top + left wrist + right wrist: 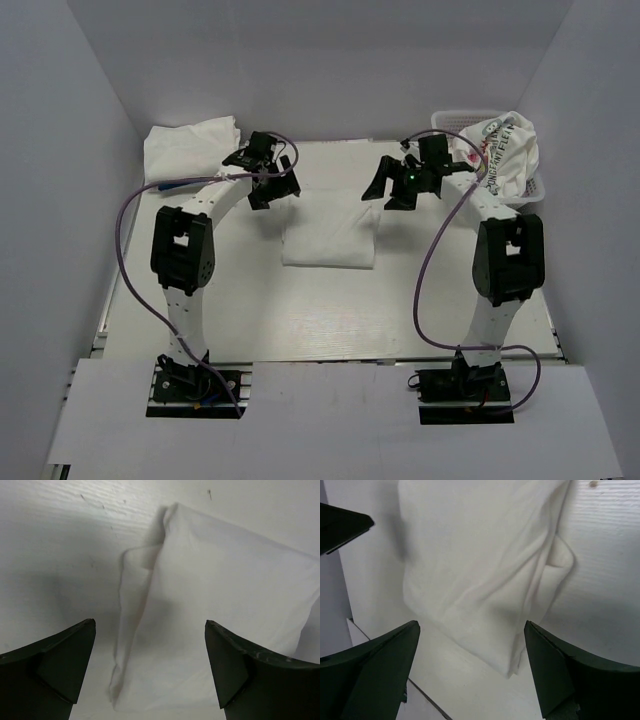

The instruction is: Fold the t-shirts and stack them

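My left gripper moves down and back onto the shirt's edge toward the stack (286, 220) (136, 630) next. That edge lies below and slightly back, and the open fingers straddle it.
A plain white t-shirt (330, 228) lies folded into a rectangle at the middle of the table. It also shows in the left wrist view (210, 615) and in the right wrist view (480, 565). My left gripper (275, 187) is open and empty, above the shirt's far left corner. My right gripper (390, 188) is open and empty, above its far right corner. A stack of folded white shirts (190, 148) lies at the far left. A white shirt with colourful print (505, 150) fills the basket at the far right.
The white plastic lattice basket (458, 119) stands at the far right corner. White walls enclose the table on three sides. The left arm's purple cable (130, 205) loops out to the left; the right arm's cable (425, 290) hangs beside its arm.
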`<state>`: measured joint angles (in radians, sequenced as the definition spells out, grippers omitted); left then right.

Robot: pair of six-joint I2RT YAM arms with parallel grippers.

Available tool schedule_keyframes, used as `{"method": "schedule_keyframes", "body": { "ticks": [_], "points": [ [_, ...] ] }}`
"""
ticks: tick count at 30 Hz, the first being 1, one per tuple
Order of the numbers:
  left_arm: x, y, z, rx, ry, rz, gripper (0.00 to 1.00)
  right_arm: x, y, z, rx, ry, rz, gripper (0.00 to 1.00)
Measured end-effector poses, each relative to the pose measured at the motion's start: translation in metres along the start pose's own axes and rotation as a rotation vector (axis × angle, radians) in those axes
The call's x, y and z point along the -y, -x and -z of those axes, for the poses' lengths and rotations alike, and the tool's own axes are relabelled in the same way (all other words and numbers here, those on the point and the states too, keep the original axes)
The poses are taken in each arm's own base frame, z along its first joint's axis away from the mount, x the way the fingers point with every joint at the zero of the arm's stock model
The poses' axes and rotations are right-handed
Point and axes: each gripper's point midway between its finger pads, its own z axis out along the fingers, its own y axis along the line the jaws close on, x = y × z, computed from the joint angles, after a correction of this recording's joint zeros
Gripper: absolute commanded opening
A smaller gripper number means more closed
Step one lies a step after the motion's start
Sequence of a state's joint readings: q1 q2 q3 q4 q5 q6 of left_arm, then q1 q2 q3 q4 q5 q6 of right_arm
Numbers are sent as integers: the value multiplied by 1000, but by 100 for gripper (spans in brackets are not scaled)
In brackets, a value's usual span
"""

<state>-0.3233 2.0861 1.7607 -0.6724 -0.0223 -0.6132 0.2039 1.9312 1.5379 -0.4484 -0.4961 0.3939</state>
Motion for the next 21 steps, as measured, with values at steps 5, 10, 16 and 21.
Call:
{"method": "schedule_keyframes", "body": {
  "ticks": [5,10,16,21],
  "points": [
    [-7,-41,1,-87,-15,-40,100,-18,-30,12,-10,51,27,90],
    [-23,-82,-12,-200,-23,-76,100,-17,-59,17,-41,49,31,90],
    [-5,-84,-24,-202,-146,-123,90,-16,-68,27,-28,39,39,90],
    [7,-88,-33,-187,-227,-166,51,-17,-64,36,6,21,59,90]
  ]
}}
